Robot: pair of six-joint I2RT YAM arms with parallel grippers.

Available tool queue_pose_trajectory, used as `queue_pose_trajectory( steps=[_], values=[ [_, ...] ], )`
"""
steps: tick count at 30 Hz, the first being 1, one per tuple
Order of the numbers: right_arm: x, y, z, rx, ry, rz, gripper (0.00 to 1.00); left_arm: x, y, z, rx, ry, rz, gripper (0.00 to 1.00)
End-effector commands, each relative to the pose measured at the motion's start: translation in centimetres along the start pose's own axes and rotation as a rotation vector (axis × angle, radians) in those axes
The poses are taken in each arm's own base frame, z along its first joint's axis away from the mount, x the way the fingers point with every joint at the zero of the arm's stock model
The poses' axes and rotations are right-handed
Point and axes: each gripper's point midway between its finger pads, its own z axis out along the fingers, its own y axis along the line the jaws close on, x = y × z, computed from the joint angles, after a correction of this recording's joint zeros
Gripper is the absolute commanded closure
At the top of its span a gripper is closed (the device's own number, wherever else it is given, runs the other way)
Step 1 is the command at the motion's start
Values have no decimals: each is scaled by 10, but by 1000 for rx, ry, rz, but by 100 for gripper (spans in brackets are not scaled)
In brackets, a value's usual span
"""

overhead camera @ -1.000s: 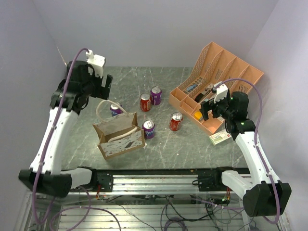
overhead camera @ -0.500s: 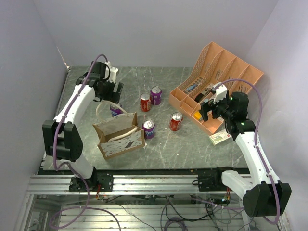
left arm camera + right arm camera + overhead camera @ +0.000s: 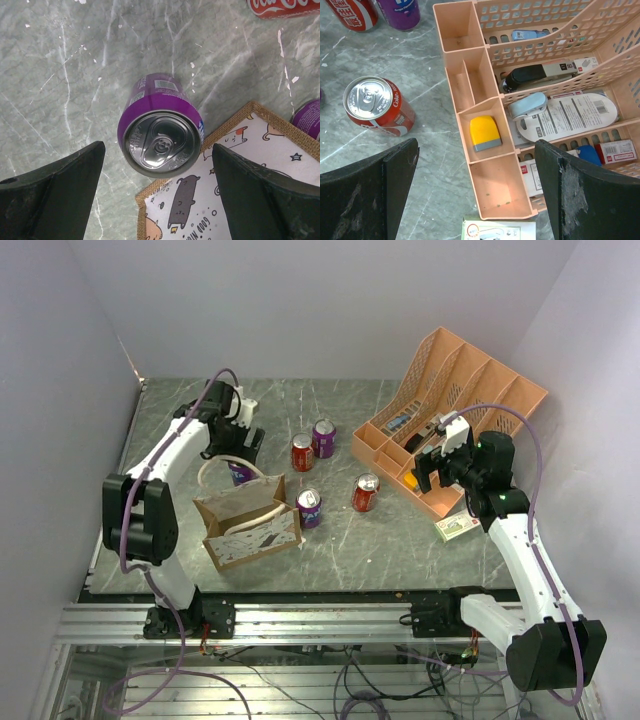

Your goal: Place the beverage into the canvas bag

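The purple can stands directly below my left gripper. My left gripper will go down next until its open fingers reach the can's upper sides, and then it will close.
The canvas bag point(image 3: 254, 539), brown with a white patterned panel and cream rope handles, stands open left of centre. A purple can point(image 3: 238, 471) stands upright just behind it. My left gripper point(image 3: 241, 447) hovers open right above this can. In the left wrist view the can point(image 3: 161, 125) sits between the open fingers, touching neither, beside the bag's cartoon panel point(image 3: 225, 195). My left gripper point(image 3: 157, 149) holds nothing. My right gripper point(image 3: 428, 468) is open and empty over the organizer's front edge, as the right wrist view point(image 3: 475, 152) also shows.
A red can point(image 3: 302, 452) and a purple can point(image 3: 324, 438) stand mid-table. Another purple can point(image 3: 309, 508) stands by the bag's right side and a red can point(image 3: 366, 492) further right. An orange file organizer point(image 3: 440, 420) with stationery and a small box point(image 3: 455, 527) lie at the right.
My left arm has swung in from the far left and come down over the purple can behind the bag. The right arm has barely moved.
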Motion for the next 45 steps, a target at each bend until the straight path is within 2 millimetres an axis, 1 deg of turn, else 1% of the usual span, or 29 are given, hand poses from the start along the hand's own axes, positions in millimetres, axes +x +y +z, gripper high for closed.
queue_pose_trajectory(
  steps=[1, 10, 13, 17, 22, 29, 32, 34, 39, 45],
  values=[
    [2, 1, -1, 4, 6, -12, 0, 6, -4, 12, 13, 30, 22, 1],
    [4, 1, 0, 5, 13, -12, 0, 16, -6, 35, 30, 78, 37, 1],
    [4, 0, 0, 7, 16, -13, 0, 18, -7, 41, 37, 82, 38, 7],
    [5, 0, 1, 5, 19, -14, 0, 18, -6, 41, 33, 75, 44, 20],
    [6, 0, 1, 5, 22, -14, 0, 9, -3, 27, 7, 28, 67, 36],
    [6, 0, 2, 4, 25, -14, 0, -10, 5, 3, -42, -32, 115, 63],
    [7, 0, 2, 6, 26, -14, 0, -18, 6, -6, -48, -52, 127, 78],
    [7, 0, 2, 5, 26, -14, 0, -22, 7, -11, -54, -63, 132, 84],
    [7, 0, 2, 3, 28, -12, 0, -35, 11, -28, -82, -99, 151, 93],
    [7, 0, 3, 3, 29, -14, 0, -53, 13, -57, -118, -169, 195, 93]
  ],
)
